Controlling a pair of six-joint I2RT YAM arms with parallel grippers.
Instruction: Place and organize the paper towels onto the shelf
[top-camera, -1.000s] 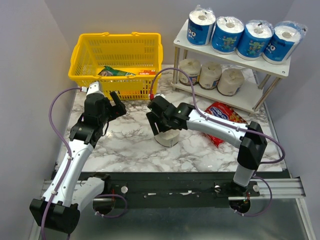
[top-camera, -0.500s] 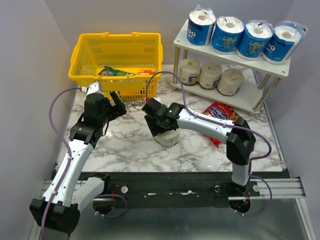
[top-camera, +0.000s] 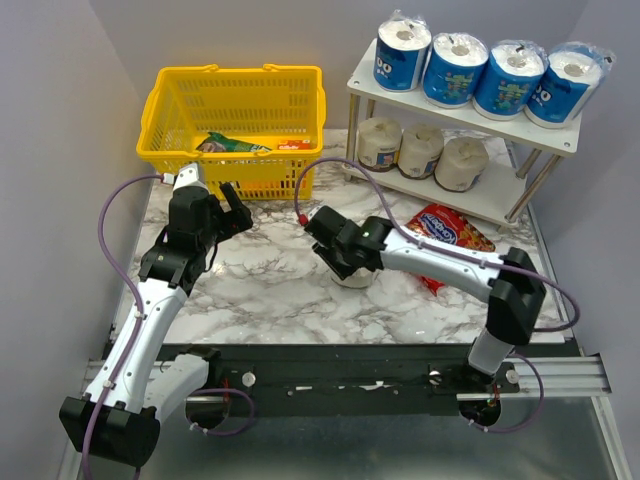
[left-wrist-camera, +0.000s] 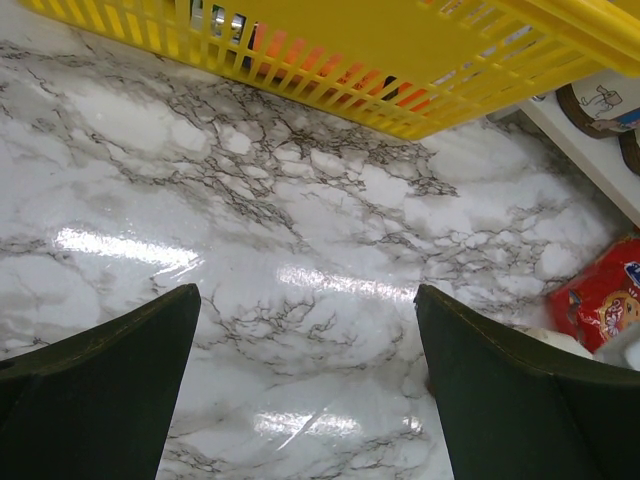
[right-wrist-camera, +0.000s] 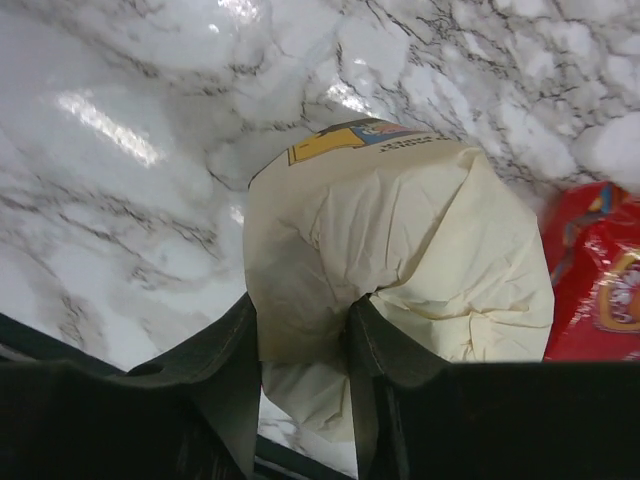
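Observation:
I will first carry the roll in my right gripper outward past the red snack bag, to get it onto the lower board's end (top-camera: 499, 189), which is empty next to the last cream roll.
My right gripper (top-camera: 345, 262) is shut on a cream paper towel roll (top-camera: 353, 279) at the middle of the table. In the right wrist view its fingers (right-wrist-camera: 228, 350) pinch the roll's crumpled wrap (right-wrist-camera: 420, 230). The white shelf (top-camera: 452, 113) stands at the back right. Several blue-wrapped rolls (top-camera: 455, 68) line its top board and three cream rolls (top-camera: 421, 150) stand on its lower board. My left gripper (top-camera: 232, 205) hovers open in front of the basket, with only marble between its fingers (left-wrist-camera: 120, 380).
A yellow basket (top-camera: 240, 72) with a few packets inside stands at the back left, close ahead of the left gripper (left-wrist-camera: 305, 300). A red snack bag (top-camera: 450, 235) lies on the table just right of the held roll, in front of the shelf.
The right gripper's jaws have closed onto the cream roll, and gripper and roll have shifted a little to the right. The left arm has not moved.

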